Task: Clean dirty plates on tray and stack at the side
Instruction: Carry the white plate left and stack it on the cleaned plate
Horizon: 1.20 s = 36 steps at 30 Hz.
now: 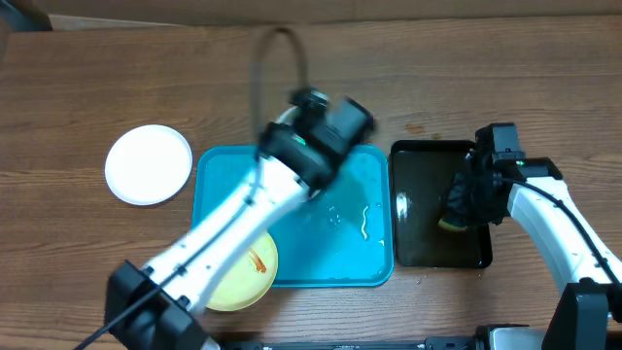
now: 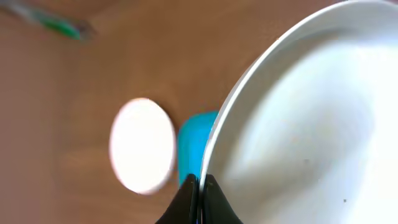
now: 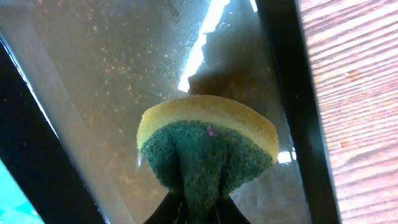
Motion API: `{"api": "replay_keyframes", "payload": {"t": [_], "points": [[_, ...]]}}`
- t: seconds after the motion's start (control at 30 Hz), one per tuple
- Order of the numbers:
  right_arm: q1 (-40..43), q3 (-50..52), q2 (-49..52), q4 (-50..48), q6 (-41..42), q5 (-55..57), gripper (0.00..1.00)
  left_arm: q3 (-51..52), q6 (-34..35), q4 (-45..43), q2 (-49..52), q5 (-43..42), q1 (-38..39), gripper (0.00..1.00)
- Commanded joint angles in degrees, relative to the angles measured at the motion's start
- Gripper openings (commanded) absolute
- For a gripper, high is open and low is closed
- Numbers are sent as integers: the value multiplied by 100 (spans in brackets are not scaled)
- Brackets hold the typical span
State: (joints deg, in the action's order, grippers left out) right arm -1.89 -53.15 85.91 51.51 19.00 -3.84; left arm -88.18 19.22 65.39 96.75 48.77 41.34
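Note:
I will next swing my left gripper sideways and down to release the rim of its plate over the second white plate (image 1: pixel 149 164) (image 2: pixel 142 146), which lies below the gripper, left in the overhead view.
My left gripper (image 2: pixel 200 182) is shut on the rim of a white plate (image 2: pixel 311 124) and holds it tilted above the back of the turquoise tray (image 1: pixel 350 255). In the overhead view the gripper (image 1: pixel 292 136) and arm hide most of that plate. A second white plate (image 1: pixel 148 163) lies on the table left of the tray and also shows in the left wrist view (image 2: pixel 142 144). The pale yellow plate (image 1: pixel 248 277), with an orange smear, lies at the tray's front left corner, partly under my left arm. My right gripper (image 3: pixel 199 208) is shut on a yellow-green sponge (image 3: pixel 208 140).
A black tray (image 1: pixel 437 255) holding murky water stands right of the turquoise tray; the sponge (image 1: pixel 453 222) is over it. Its dark rim (image 3: pixel 283 74) runs beside the sponge. Wet streaks (image 1: pixel 364 222) lie on the turquoise tray. A cable loops above the left arm.

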Motion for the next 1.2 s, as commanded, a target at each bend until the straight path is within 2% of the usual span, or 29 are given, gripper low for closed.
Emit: {"api": "replay_keyframes", "payload": {"t": [0.0,0.13,0.2,0.27,0.4,0.47,0.6,0.73,1.03,1.17], "points": [[-81,372,-4,-345,-151,-267,8,-151,39,-179,-103,-2706,-1493,4],[-184,616,-4,-723,-175,-264,9,-179,-146,-275,-103,-3773,-2785,4],[-225,688,0,-824,-173,-267,22,-179,-177,-262,-103,-4133,-3456,4],[-256,708,0,-841,-201,-267,40,-179,-214,-232,-103,-4422,-4207,4],[-260,708,0,-841,-260,-267,58,-177,-212,-188,-103,-4538,-5431,4],[-260,708,0,-839,-258,-267,71,-177,-212,-177,-98,-4562,-6059,4],[-260,708,0,-833,-258,-264,84,-125,-203,-260,-63,-4590,-6898,4],[-260,708,0,-833,-258,-264,89,74,-105,-420,7,-4592,-7272,4],[-260,859,0,-839,-254,-269,92,903,-74,-1270,291,-4638,-7283,4],[-260,1067,0,-1097,-254,-267,99,1034,-76,-1473,372,-4784,-7281,5]]}}
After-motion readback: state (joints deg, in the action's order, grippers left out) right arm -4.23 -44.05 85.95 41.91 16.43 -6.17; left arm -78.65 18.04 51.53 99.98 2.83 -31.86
